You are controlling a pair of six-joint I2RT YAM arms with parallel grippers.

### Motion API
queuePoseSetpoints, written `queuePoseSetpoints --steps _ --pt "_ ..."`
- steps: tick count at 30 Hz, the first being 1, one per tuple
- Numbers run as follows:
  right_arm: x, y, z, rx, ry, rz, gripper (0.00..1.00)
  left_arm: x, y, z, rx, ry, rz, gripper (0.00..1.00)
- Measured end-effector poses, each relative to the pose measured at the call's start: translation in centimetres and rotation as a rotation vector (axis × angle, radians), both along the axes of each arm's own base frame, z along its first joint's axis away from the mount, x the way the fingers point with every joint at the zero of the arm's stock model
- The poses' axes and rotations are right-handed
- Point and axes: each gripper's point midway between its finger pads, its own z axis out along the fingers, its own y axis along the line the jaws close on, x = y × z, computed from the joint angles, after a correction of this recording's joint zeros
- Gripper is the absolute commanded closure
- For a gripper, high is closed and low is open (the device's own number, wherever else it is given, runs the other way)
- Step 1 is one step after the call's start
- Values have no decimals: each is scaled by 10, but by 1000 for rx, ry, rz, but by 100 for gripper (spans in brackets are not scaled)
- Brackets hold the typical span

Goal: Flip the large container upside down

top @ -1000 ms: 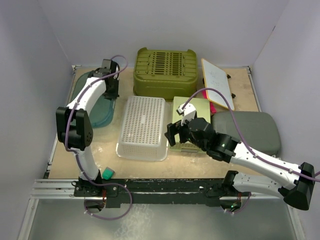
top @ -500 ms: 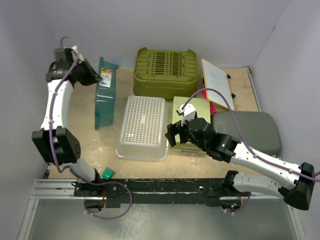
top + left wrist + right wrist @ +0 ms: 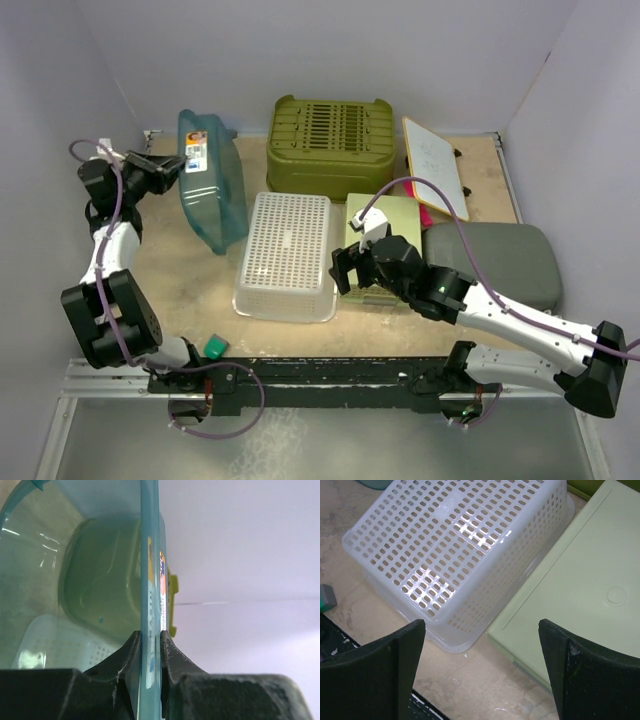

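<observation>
My left gripper needs to draw to the left in the top view, tipping the container (image 3: pixel 212 185) toward the bare tabletop, and release its rim, because it stands on edge.
The large teal see-through container (image 3: pixel 212 185) stands on its long edge at the back left of the table, tilted, with its lower edge by the white basket. My left gripper (image 3: pixel 166 172) is shut on its rim at the upper left. In the left wrist view the teal wall (image 3: pixel 150 570) runs straight up between my closed fingers (image 3: pixel 172 655), and the left gripper (image 3: pixel 150 647) pinches it. My right gripper (image 3: pixel 345 270) is open and empty, low over the table between the white basket and the pale green lid; the right wrist view (image 3: pixel 480 630) shows it so too.
An upturned white perforated basket (image 3: pixel 285 255) (image 3: pixel 455 545) sits mid-table. A pale green lid (image 3: pixel 390 235) (image 3: pixel 580 580) lies to its right. An olive crate (image 3: pixel 333 145), a whiteboard (image 3: pixel 433 165) and a grey lid (image 3: pixel 495 262) are at the back and right. A small green block (image 3: pixel 215 347) lies by the left base.
My left arm lifted the teal container from flat on the table up onto its edge, then swung back left, tilting it over. The right arm barely moved.
</observation>
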Motion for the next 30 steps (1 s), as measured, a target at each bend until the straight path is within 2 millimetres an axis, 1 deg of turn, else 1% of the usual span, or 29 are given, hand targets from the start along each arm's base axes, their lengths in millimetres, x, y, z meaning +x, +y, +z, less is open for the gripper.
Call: queuePoseSetpoints --steps 5,7,9,13,14,16,17,19,20,21,23,24,27,30 --pt "-1 1 -1 0 4 6 4 -7 39 9 -162 -102 96 100" --pt "-2 2 -1 4 9 12 4 -11 51 7 -224 -139 114 100" --pt "-3 3 -1 7 13 17 4 -14 60 -3 -272 -139 124 100" --pt "-3 3 -2 9 16 19 4 -23 73 -34 -318 -78 146 100" --pt "-3 3 -2 8 17 19 4 -25 76 -41 -307 -60 153 94" --pt "-3 4 -3 5 19 19 4 -29 83 -56 -252 -20 169 78" --pt "-3 4 -4 2 21 19 4 -30 88 -65 -215 20 184 67" --pt "-3 5 -7 -4 25 20 4 -29 100 -78 -114 104 217 49" --pt "-2 5 -8 -8 28 20 4 -28 106 -84 -47 164 229 44" --pt "-2 5 -9 -11 30 20 4 -28 113 -87 12 197 243 41" --pt "-3 6 -11 -15 34 23 4 -32 126 -90 143 276 268 37" --pt "-3 7 -11 -14 35 25 4 -35 129 -92 182 301 274 36" --pt "-3 9 -13 -14 41 34 4 -54 137 -102 298 397 296 31" --pt "-4 10 -14 -13 44 39 4 -75 143 -119 388 514 317 30"
